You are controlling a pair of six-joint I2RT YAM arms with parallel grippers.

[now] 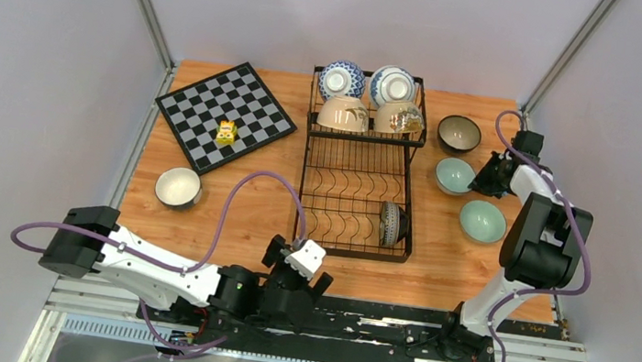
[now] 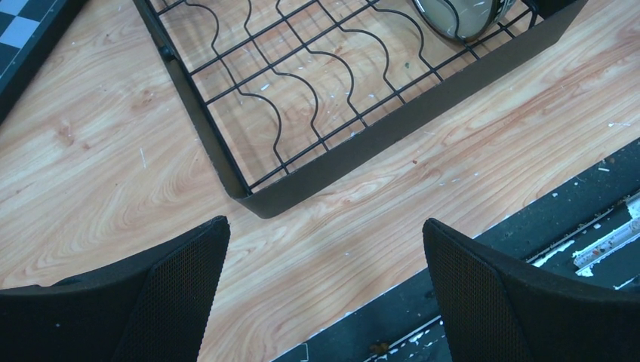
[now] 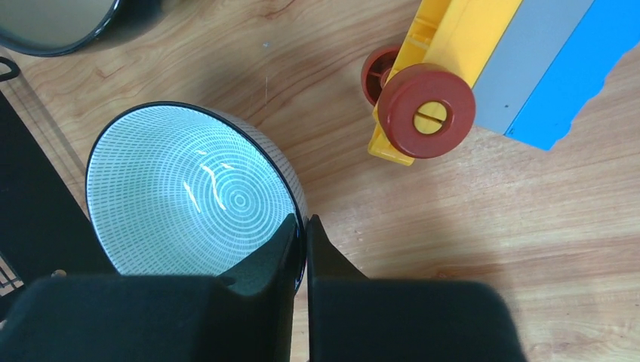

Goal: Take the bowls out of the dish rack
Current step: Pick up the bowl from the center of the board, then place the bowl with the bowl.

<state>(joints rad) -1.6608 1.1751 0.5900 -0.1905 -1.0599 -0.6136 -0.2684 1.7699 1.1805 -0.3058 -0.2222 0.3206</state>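
I should lift the held bowl with my right gripper, bring it back toward the base, lower it inside the second teal bowl and let go, because that second bowl is empty.
The black wire dish rack stands mid-table. Its upper basket holds two blue-and-white bowls and two beige bowls. One patterned bowl stands on edge in the lower tray, also in the left wrist view. My right gripper is shut on the rim of a pale teal bowl, with one finger inside and one outside. My left gripper is open and empty just in front of the rack's near corner.
On the table right of the rack are a dark bowl and a second teal bowl. A white bowl sits at the left. A checkerboard lies at the back left. A yellow, blue and grey toy truck is beside the held bowl.
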